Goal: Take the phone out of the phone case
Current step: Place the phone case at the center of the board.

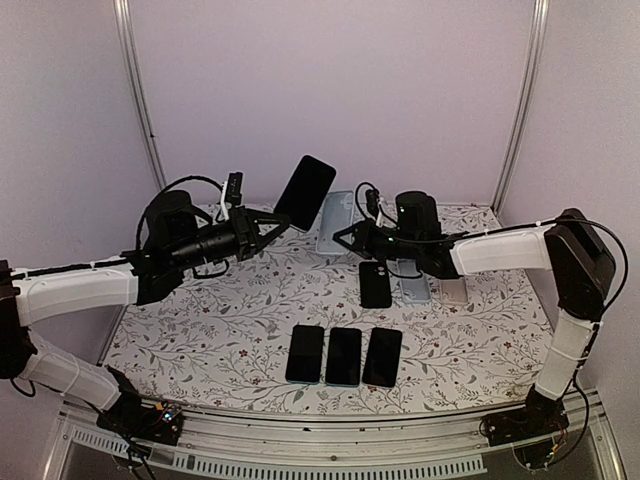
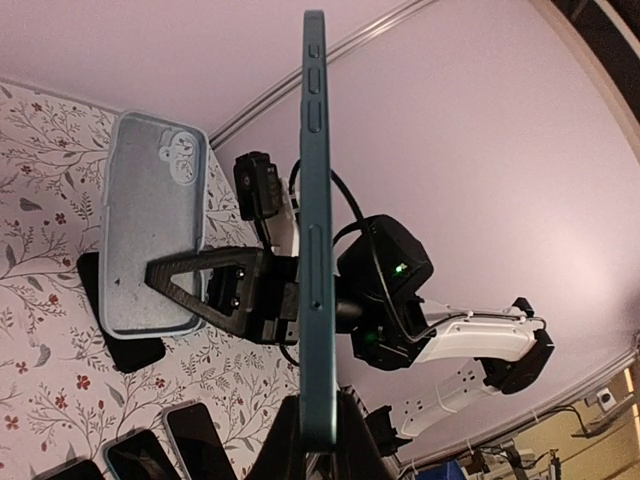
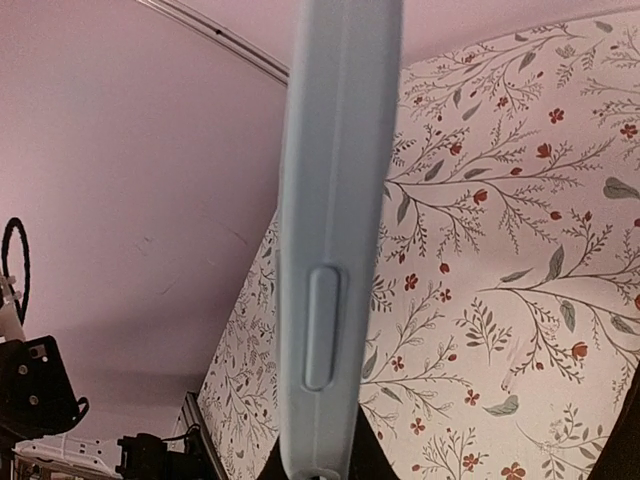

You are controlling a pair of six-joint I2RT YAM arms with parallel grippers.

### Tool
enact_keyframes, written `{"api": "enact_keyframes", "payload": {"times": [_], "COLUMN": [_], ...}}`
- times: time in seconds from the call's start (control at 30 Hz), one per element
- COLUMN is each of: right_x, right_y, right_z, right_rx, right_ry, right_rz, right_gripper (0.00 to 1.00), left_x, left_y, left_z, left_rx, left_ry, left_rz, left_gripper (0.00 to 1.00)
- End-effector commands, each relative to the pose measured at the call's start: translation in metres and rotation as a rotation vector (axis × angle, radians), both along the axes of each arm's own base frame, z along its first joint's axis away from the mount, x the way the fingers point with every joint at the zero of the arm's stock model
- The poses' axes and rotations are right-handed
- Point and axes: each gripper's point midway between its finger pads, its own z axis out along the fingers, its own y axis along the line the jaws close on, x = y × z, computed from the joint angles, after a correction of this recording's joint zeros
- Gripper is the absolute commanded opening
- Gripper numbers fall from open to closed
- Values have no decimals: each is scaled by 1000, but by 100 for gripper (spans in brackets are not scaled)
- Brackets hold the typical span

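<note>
The light blue phone case (image 1: 336, 220) is empty, so next my right gripper will put it down on the bare cloth (image 1: 338, 288) beside the dark phone case and let go of it.
My left gripper (image 1: 281, 223) is shut on a phone (image 1: 305, 192) with a black screen and teal edge, held tilted above the table's back. In the left wrist view the phone (image 2: 315, 230) stands edge-on between my jaws (image 2: 320, 425). My right gripper (image 1: 346, 238) is shut on the light blue phone case (image 1: 336, 220), just right of the phone. In the left wrist view the case (image 2: 150, 240) shows an empty inside and stands apart from the phone. In the right wrist view the case (image 3: 335, 230) is edge-on between the jaws (image 3: 320, 462).
Three phones (image 1: 343, 356) lie in a row near the front edge of the floral tablecloth (image 1: 220, 310). A black phone (image 1: 375, 284) case and two pale cases (image 1: 415, 284) lie under the right arm. Metal posts (image 1: 140, 100) stand at the back corners.
</note>
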Motion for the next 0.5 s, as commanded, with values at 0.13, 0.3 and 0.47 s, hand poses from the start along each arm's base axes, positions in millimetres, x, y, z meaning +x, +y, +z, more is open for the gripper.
{"api": "enact_keyframes", "payload": {"times": [0.13,0.3,0.47], "right_x": [-6,-9,-10], "right_y": [12,16,14], "right_z": [-66,-97,-124], "right_rx": [-93,-129,-163], "right_ry": [174,244,302], "right_rz": [80,107,97], "right_gripper": [0,0,0], "left_x": [-6,-5,-5], "left_y": [4,5,5], "left_z": [37,36,34], "left_rx": [-52,-49,-46], "left_ry": [-108,-105,-103], "left_rz": [12,17,18], "left_gripper": [0,0,0]}}
